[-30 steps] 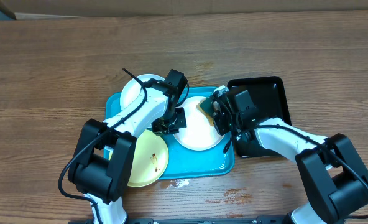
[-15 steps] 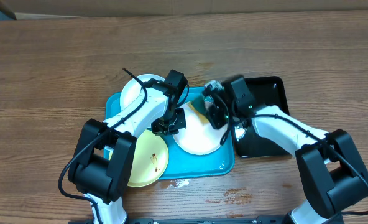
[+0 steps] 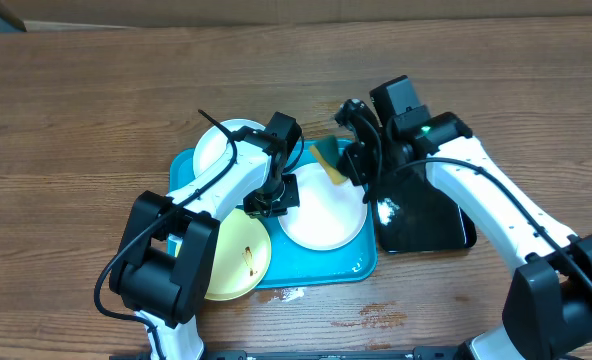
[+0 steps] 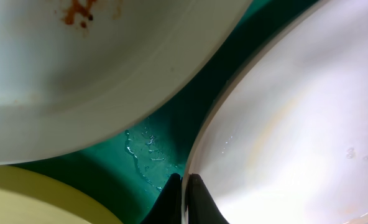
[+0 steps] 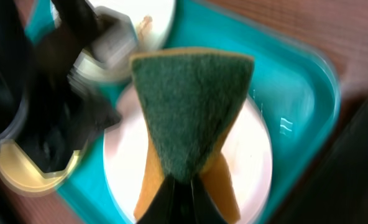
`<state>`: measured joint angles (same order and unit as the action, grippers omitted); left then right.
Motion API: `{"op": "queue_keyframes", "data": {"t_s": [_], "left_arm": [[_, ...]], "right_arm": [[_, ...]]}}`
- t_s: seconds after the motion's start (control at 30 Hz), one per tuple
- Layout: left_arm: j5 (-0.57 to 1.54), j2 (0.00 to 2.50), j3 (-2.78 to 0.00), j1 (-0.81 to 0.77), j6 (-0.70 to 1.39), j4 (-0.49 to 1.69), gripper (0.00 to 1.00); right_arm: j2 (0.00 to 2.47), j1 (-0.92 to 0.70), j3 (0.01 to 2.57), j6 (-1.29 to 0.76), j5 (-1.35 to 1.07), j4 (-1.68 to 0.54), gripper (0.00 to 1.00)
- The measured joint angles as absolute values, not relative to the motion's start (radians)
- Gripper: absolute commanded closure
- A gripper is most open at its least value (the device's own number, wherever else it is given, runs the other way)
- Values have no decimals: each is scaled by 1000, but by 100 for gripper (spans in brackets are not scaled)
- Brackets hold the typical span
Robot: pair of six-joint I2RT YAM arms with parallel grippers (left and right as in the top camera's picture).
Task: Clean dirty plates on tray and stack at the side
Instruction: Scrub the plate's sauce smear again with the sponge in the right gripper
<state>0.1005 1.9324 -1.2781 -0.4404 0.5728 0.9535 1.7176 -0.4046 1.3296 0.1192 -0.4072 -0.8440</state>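
Note:
I should next lower my right gripper over the plate, then onto the bare black tray (image 3: 410, 190) below and to its right in the overhead view, and release the sponge (image 3: 327, 158).
The turquoise tray (image 3: 321, 264) carries a white plate (image 3: 219, 147) at its back left, marked with an orange smudge (image 4: 78, 9), and a second white plate (image 3: 324, 215) at centre right. A pale yellow plate (image 3: 238, 256) overhangs the tray's front left corner. My left gripper (image 3: 275, 196) is shut on the left rim of the centre white plate (image 4: 283, 124), one finger on each side. My right gripper (image 3: 345, 161) hangs over the tray's back right and is shut on a folded green-and-yellow sponge (image 3: 327, 158), which sits above the plate (image 5: 252, 163).
A glossy black tray (image 3: 424, 212) lies against the turquoise tray's right side, under my right arm. Water beads on the tray floor (image 4: 140, 149), and a small wet patch (image 3: 288, 294) marks the wood at the tray's front edge.
My right arm has risen almost straight up, carrying the sponge from the centre plate's edge to above it. The left arm has held still.

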Motion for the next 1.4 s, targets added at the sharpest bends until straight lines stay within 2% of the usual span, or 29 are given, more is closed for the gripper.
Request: {"op": "queue_keyframes", "data": {"t_s": [0.13,0.5,0.93,1.3,1.4], "left_arm": [[101,1932,-1278,-441,573,953,96],[101,1932,-1278,-440,570,950,96],[101,1932,-1278,-441,570,950,96],[101,1932,-1278,-440,570,954,96],[101,1932,-1278,-440,570,954,96]], "right_arm": [[1716,-402,1319,101,-403,-939,96],[1831,-406,1243,-58,-325,-760,96],[1910,-406,1243,-150,-263,-760,96],[1926,-406,1243,-169,-402,-790,96],[1938,-402,1282,-154,-472,-896,96]]}}
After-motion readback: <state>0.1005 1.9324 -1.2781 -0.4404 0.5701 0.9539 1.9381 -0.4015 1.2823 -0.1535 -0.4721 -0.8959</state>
